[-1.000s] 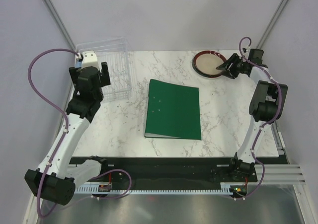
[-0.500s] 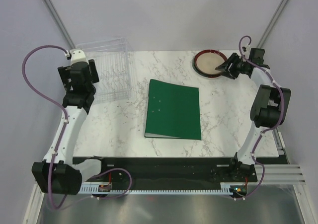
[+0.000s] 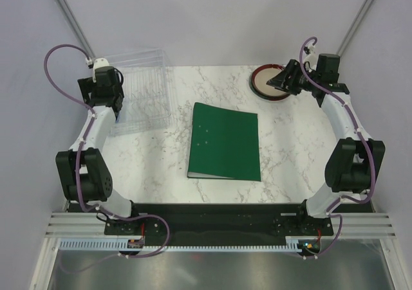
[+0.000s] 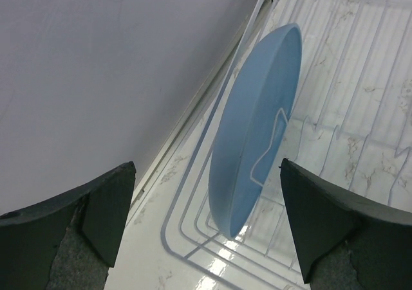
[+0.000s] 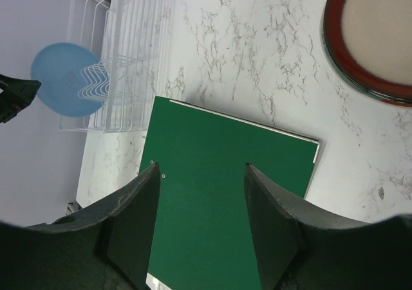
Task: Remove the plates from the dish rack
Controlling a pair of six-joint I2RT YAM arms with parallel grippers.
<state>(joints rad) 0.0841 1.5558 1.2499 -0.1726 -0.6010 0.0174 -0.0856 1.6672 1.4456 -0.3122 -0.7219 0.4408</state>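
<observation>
The robot's left gripper should go down onto the upper rim of the light blue plate and close its open fingers there, because that rim is below the gripper.
The clear dish rack stands at the back left. It also shows in the left wrist view and the right wrist view. A light blue plate stands upright in its left end, also seen in the right wrist view. My left gripper is open, with a finger on either side of this plate and not touching it. From above, the left gripper hides the plate. A brown-rimmed, cream-centred plate lies flat at the back right. My right gripper is open and empty above it.
A green binder lies flat in the middle of the marble table and fills the lower right wrist view. Grey walls close in on the left, right and back. The rack sits close to the left wall.
My left arm has swung back and to the left, bringing its gripper to the rack's left end. My right gripper has lifted off the brown-rimmed plate and moved a little left.
</observation>
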